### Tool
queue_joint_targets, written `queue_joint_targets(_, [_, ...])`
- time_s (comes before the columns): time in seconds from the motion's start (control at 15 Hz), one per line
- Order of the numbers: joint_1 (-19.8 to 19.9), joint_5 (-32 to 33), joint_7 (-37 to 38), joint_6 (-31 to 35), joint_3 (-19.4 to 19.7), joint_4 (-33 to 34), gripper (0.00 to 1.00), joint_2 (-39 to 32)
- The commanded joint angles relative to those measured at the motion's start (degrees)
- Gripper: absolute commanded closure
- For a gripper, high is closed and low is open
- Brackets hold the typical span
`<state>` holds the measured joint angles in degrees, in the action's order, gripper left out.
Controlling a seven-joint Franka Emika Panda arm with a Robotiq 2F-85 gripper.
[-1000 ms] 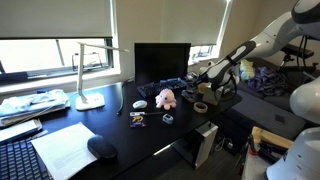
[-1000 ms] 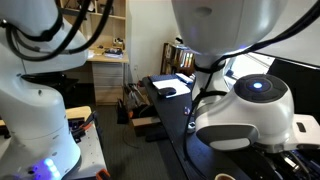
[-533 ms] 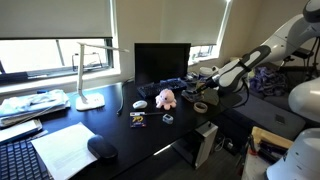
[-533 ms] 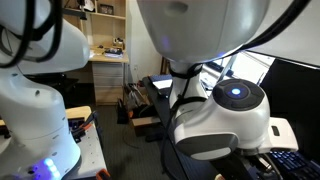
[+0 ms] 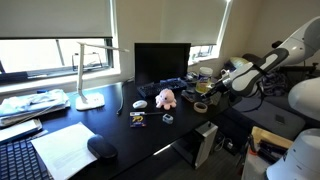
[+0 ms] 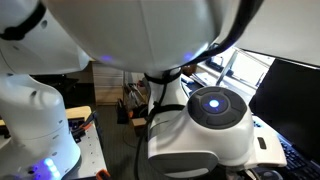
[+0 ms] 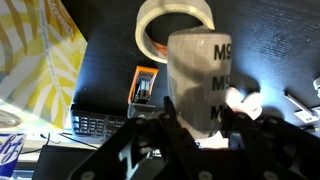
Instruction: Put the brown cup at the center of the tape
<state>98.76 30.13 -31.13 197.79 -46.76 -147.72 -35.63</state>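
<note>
My gripper moves down toward the tape's open middle below it and releases the brown cup (image 7: 195, 65) there next, since the cup still hangs above the tape.
In the wrist view my gripper (image 7: 205, 115) is shut on the brown cup (image 7: 195, 65), a short tan-grey round cup with dark lettering. The cup is held just in front of the tape (image 7: 173, 25), a pale roll lying flat on the black desk. In an exterior view the gripper (image 5: 214, 89) hangs at the desk's right end, just above the tape (image 5: 201, 107); the cup itself is too small to make out there. The robot's own body fills the exterior view that looks from behind the arm (image 6: 190, 110), hiding cup and tape.
A pink plush toy (image 5: 166, 98), a monitor (image 5: 160, 62), a lamp (image 5: 88, 97), a mouse (image 5: 101, 148) and papers (image 5: 62, 150) are on the desk. In the wrist view an orange-black item (image 7: 146, 85), a black keypad device (image 7: 100, 125) and a yellow patterned box lie near the tape.
The arm has swung lower and to the right. The gripper has shifted slightly right and stays over the tape at the desk's right end.
</note>
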Motion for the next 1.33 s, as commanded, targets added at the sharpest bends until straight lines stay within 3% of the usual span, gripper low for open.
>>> queue_joint_targets(0.0, [4.2,3.1,-5.7,0.5,-1.7,0.6,0.83,-4.0])
queue_joint_targets(0.33, [7.7,6.4,-13.1,0.4,-3.3,4.4,0.83,-12.4])
queue_joint_targets(0.73, [7.1,7.6,-17.6,0.9,-2.5,5.3,0.83,-19.4])
queue_joint_targets(1.0, [6.8,7.1,-19.1,0.9,-2.0,5.1,0.83,-19.4])
queue_joint_targets(1.07, [7.1,6.7,-19.1,0.9,-2.3,5.2,0.33,-19.3])
queue_joint_targets(1.27, [7.7,6.8,-19.2,0.8,-3.0,5.5,0.21,-19.7])
